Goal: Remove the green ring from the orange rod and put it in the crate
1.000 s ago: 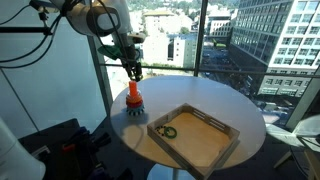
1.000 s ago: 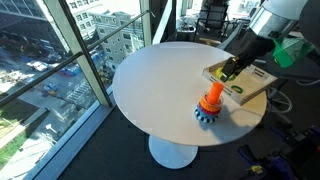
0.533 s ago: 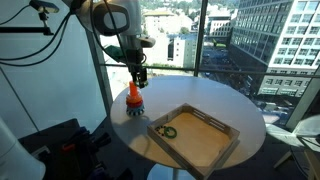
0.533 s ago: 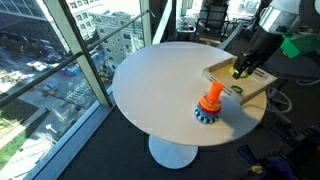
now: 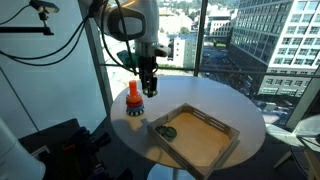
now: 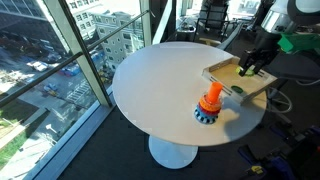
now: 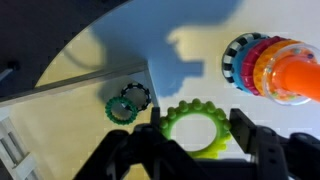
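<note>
My gripper, still high, moves the yellow-green ring away from the orange rod next, then down over the dark green ring (image 5: 169,132) (image 7: 122,110).
My gripper (image 7: 200,130) is shut on the yellow-green ring (image 7: 197,130), which sits between its two dark fingers and is held in the air. In the wrist view the orange rod (image 7: 300,75), with red and bluish rings around its base, stands to the right. The light-wood crate (image 7: 80,82) lies to the left. In the first exterior view the gripper (image 5: 150,88) (image 6: 247,68) hangs between the orange rod (image 5: 133,90) (image 6: 211,96) and the crate (image 5: 213,119) (image 6: 225,70), near the crate's corner.
A small dark green toothed ring (image 7: 127,102) lies inside the crate near its corner, and it also shows in an exterior view (image 5: 167,131). The round white table (image 6: 160,80) stands beside floor-to-ceiling windows. The crate's far end overhangs the table edge.
The gripper has moved from above the orange rod sideways toward the crate, carrying the green ring. The stacking toy has stayed put.
</note>
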